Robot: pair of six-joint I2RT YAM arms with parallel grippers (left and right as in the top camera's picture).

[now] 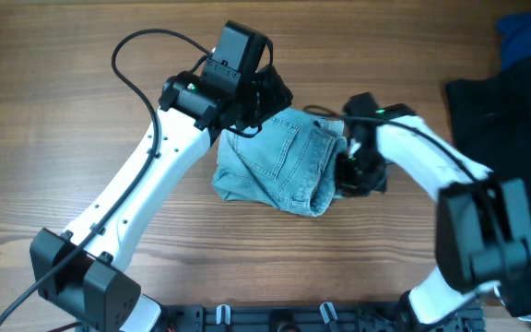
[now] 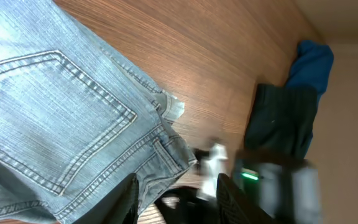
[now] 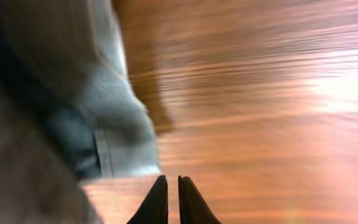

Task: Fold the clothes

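My right gripper will move outward and sideways onto the shorts' waistband edge [image 1: 333, 151] [image 3: 125, 118] next, then release it, as this edge lies to the gripper's left in the overhead view.
The light blue denim shorts [image 1: 279, 161] lie bunched and folded at the middle of the table, a stitched back pocket [image 2: 48, 118] facing up. My left gripper [image 1: 270, 97] hovers at their far edge. In the left wrist view it [image 2: 179, 202] stands open, the denim well below the fingers [image 2: 131, 200] and my right gripper showing in the gap. My right gripper [image 1: 347, 175] sits at the shorts' right edge. In the right wrist view it [image 3: 173, 199] is shut with nothing in it, over bare wood just beside the blurred denim [image 3: 114, 124].
A black garment [image 1: 505, 111] lies at the table's right side, with a royal blue cloth [image 1: 528, 32] behind it in the far right corner. The two arms are close together over the shorts. Bare wooden tabletop [image 1: 53, 138] stretches to the left.
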